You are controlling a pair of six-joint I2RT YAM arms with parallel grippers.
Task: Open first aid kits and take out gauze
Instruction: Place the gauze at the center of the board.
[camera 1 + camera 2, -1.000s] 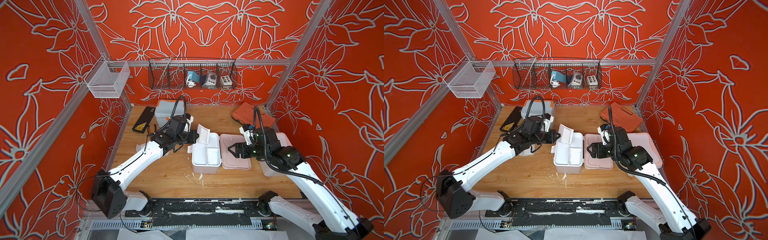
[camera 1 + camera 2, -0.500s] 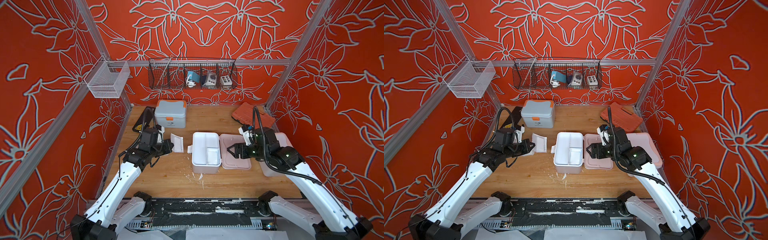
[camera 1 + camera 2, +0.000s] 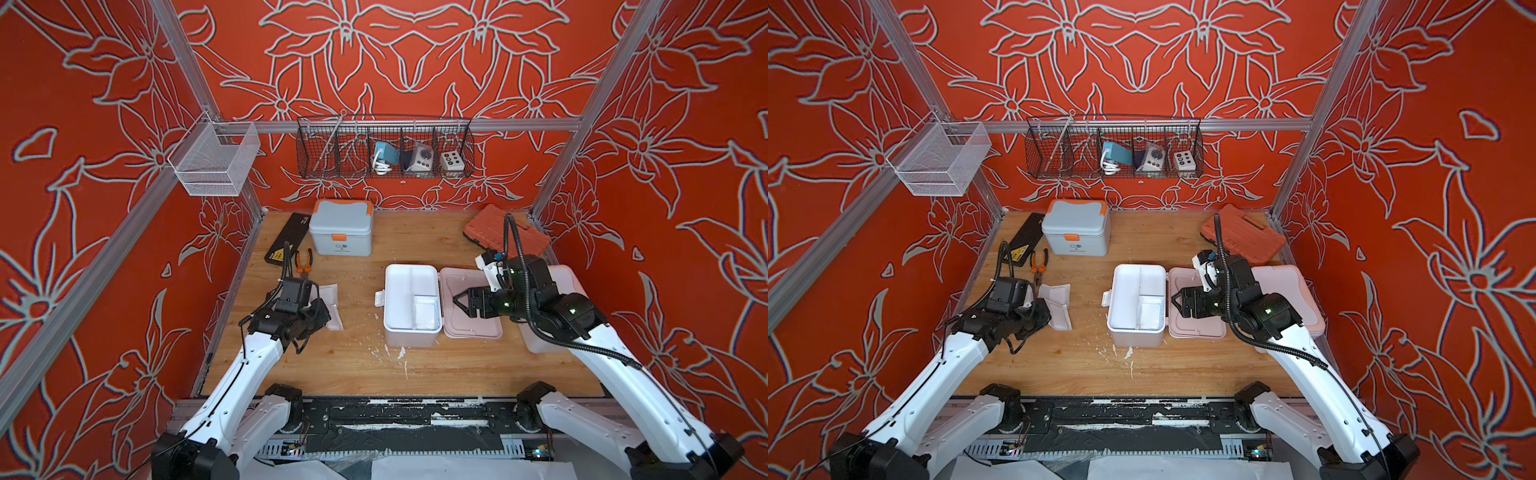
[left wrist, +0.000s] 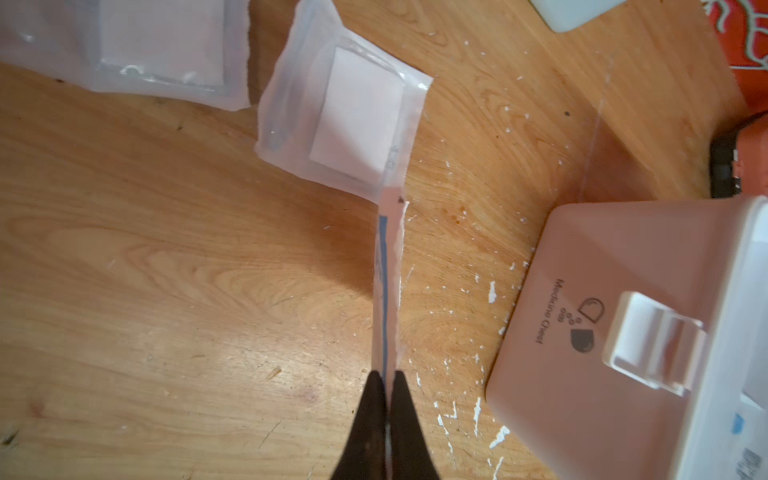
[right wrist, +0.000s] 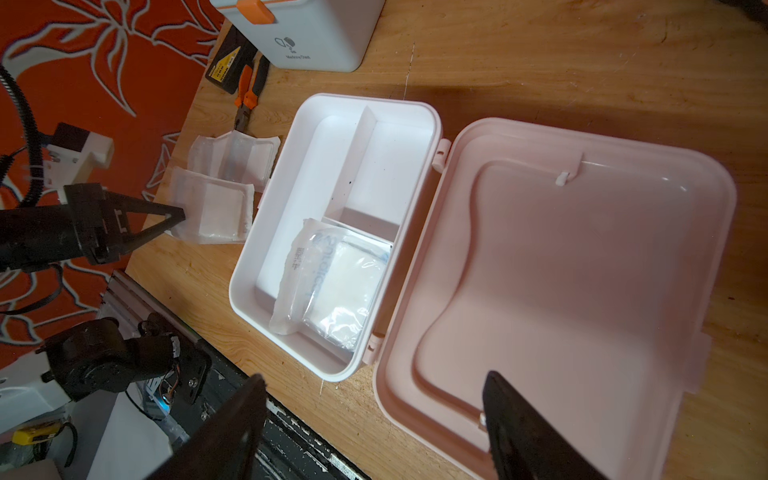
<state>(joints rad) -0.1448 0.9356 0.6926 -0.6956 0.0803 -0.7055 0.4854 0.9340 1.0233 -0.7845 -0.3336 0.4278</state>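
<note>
My left gripper moves back and down to the bare wood on the near side of the flat packets next and releases the packet's edge, since it's clear there.
A first aid kit (image 3: 409,332) with a pink base, white inside, stands open mid-table, its pink lid (image 3: 471,328) flat to the right. One gauze packet (image 5: 332,286) lies in its near compartment. My left gripper (image 4: 386,376) is shut on the edge of another gauze packet (image 4: 386,270), held on edge at the table's left. Two more gauze packets (image 4: 345,120) (image 4: 166,45) lie flat on the wood beside it. My right gripper (image 5: 374,376) hangs open and empty over the pink lid. A blue-grey kit (image 3: 340,232) with orange trim stands shut at the back. A third kit (image 3: 1279,282) sits partly hidden under my right arm.
A black case (image 3: 286,241) and orange-handled pliers (image 3: 303,262) lie at the back left. An orange-red tool case (image 3: 505,230) leans in the back right corner. A wire rack (image 3: 384,149) and a white mesh basket (image 3: 214,160) hang on the walls.
My left arm has drawn back from the open kit to the table's left, carrying a gauze packet to the ones lying there. The right arm has not moved.
</note>
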